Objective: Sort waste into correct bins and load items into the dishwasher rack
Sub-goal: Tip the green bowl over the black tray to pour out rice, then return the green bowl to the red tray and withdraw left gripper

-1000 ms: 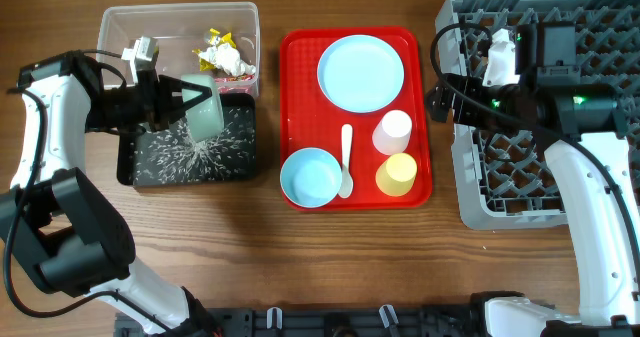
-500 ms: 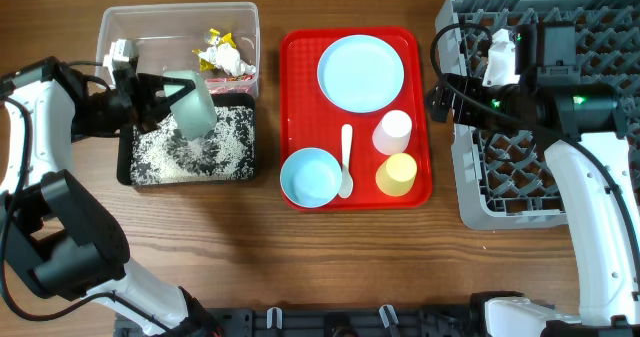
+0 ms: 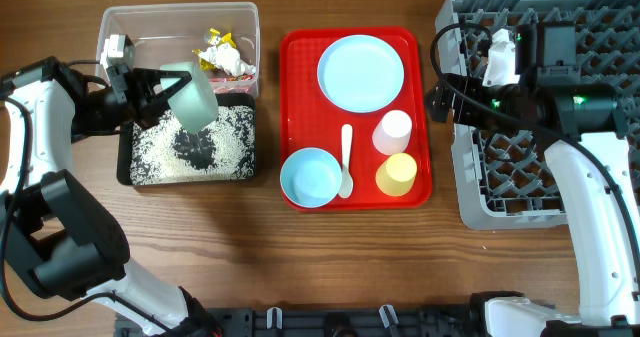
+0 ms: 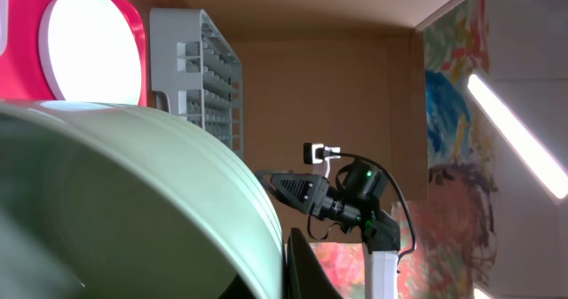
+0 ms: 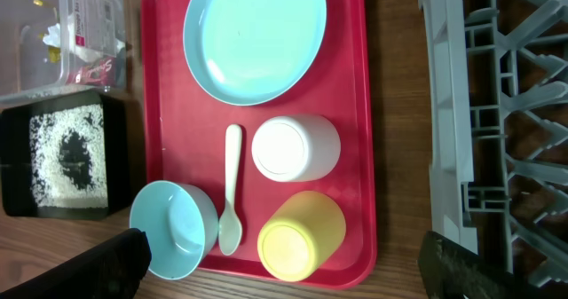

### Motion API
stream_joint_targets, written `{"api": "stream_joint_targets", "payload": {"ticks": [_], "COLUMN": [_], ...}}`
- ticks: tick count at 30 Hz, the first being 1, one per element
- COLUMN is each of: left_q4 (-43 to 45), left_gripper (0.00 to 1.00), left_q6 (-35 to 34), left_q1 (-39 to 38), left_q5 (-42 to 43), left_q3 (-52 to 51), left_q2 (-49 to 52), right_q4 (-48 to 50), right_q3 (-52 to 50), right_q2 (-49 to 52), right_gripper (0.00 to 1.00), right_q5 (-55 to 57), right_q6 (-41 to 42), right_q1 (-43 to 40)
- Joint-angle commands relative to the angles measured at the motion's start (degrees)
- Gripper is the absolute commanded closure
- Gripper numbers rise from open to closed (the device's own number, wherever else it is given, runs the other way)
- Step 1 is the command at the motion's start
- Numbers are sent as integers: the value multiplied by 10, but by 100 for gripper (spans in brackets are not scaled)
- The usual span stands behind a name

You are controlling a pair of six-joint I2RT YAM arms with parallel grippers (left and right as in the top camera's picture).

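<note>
The grains lie in the black tray (image 3: 125,167), so my left gripper should level the bowl, carry it down onto the red tray's bare side (image 3: 302,105) and release it.
My left gripper (image 3: 150,95) is shut on the rim of the pale green bowl (image 3: 190,99), held tipped above the black tray (image 3: 125,167), where white grains (image 3: 230,142) lie spread. The bowl fills the lower left of the left wrist view (image 4: 133,201). The clear tub (image 3: 180,17) behind holds a yellow wrapper (image 3: 215,39), a red wrapper (image 3: 240,69) and white tissue (image 3: 213,55). My right gripper (image 3: 445,95) is open and empty at the left edge of the grey rack (image 3: 500,177). Its wrist view (image 5: 284,259) looks down on the yellow cup (image 5: 302,237).
The red tray (image 3: 300,97) holds the blue plate (image 3: 361,72), white cup (image 3: 393,131), yellow cup (image 3: 397,173), blue bowl (image 3: 309,177) and white spoon (image 3: 346,162). The rack stands on the right and bare wood lies along the front.
The left gripper has drawn the green bowl back to the left and up a little. The grains that were streaming out now lie settled in the black tray. The right arm has not moved.
</note>
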Motion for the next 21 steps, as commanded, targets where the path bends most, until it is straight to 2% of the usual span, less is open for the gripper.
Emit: {"api": "stream_joint_targets", "payload": {"ticks": [1,4,6,7,8,9,13,14,15,17,18,21], "left_q4": [4,35,102,119,118,115,141,159,184,210,225,228], "left_gripper": [96,96,96,96,96,96,96,96,96,96,96,96], "left_q6": [-3,3,3,-15,-43,-64,-65,-101,-169,-241,-297,-402], "left_q1": [4,4,3,-2,-8,-16,-52,-70,-94,-132,-176,-259], "left_q5": [19,2,-129,-246,-301,-329,-365,-428,-520,-635,-728,-884], "left_q3": [-3,-3,-3,-3,-3,-3,-3,-3,-3,-3,-3,-3], "left_q2": [-6,-6,-6,-5,-5,-5,-5,-5,-5,-5,-5,-5], "right_q4": [0,-1,0,0,0,0,-1,-1,0,2,1,1], "right_q3": [10,10,10,10,10,10,10,10,10,10,10,10], "right_q2": [4,4,4,4,4,4,4,4,4,4,4,4], "right_gripper": [0,0,0,0,0,0,0,0,0,0,0,0], "right_q5": [10,10,10,10,10,10,9,9,9,10,10,10], "right_q6": [7,7,7,7,8,8,13,13,14,23,23,22], "right_q1": [0,0,0,0,0,0,0,0,0,0,0,0]}}
